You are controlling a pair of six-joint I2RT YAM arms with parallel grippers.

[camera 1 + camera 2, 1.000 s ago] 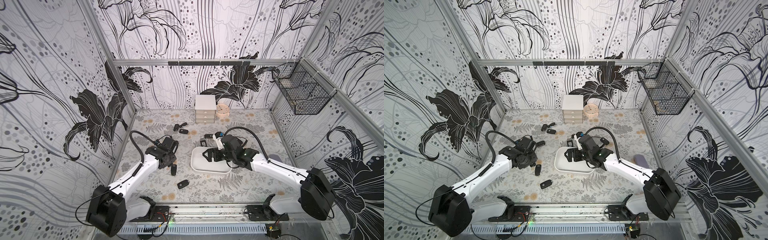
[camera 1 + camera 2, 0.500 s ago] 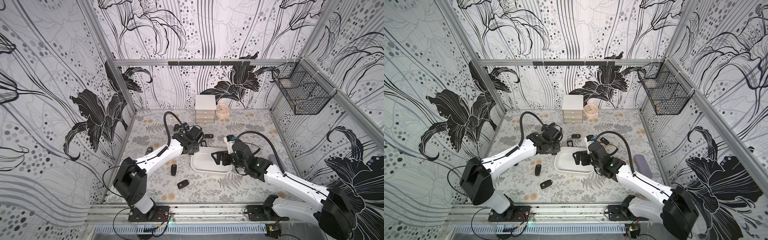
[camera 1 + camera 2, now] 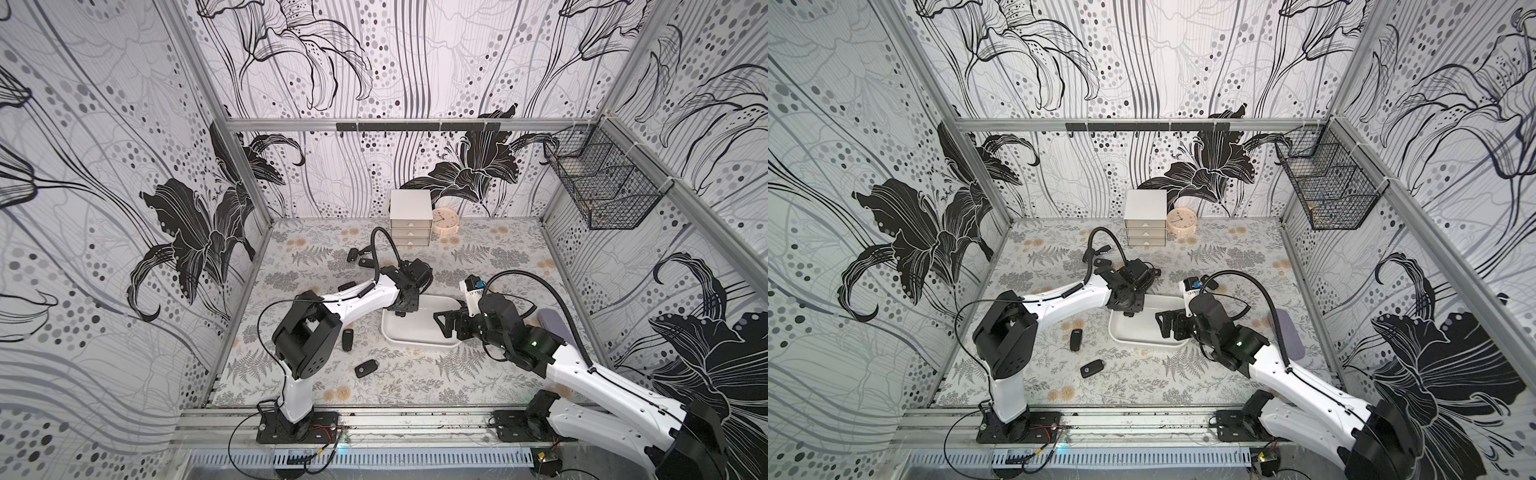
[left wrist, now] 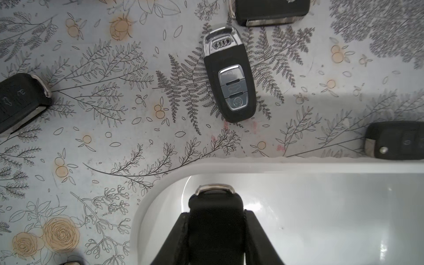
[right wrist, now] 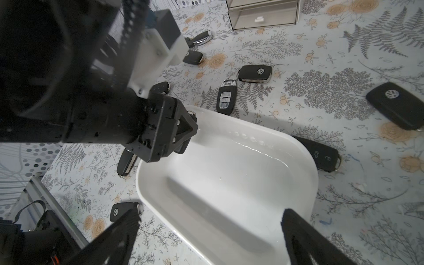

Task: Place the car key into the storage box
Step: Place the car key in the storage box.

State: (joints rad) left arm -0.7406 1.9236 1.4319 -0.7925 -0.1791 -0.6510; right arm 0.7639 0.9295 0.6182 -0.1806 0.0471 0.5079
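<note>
I will next lower my left gripper toward the box's bare bottom below it and release the black car key (image 4: 215,204), since it already hangs inside the box's rim.
The storage box (image 3: 415,343) (image 3: 1142,341) is a shallow white tray in the middle of the table, and its floor shows bare. My left gripper (image 4: 215,214) (image 3: 401,309) (image 3: 1128,311) is shut on a black car key (image 4: 215,204) with a metal ring at its tip. It holds the key just inside the box's far left corner (image 4: 298,166), above the floor. My right gripper (image 5: 210,218) (image 3: 446,322) stands open over the box's right end (image 5: 307,156), holding nothing.
Several loose black keys lie around the box, among them an Audi key (image 4: 229,78) (image 5: 226,97) and two near the front left (image 3: 347,338) (image 3: 366,368). A white drawer cabinet (image 3: 409,224) and clock (image 3: 445,218) stand at the back. A wire basket (image 3: 602,187) hangs on the right wall.
My left gripper has swung from the table's left side to the box's far left corner, key in its jaws. My right gripper drew back a little toward the box's right end.
</note>
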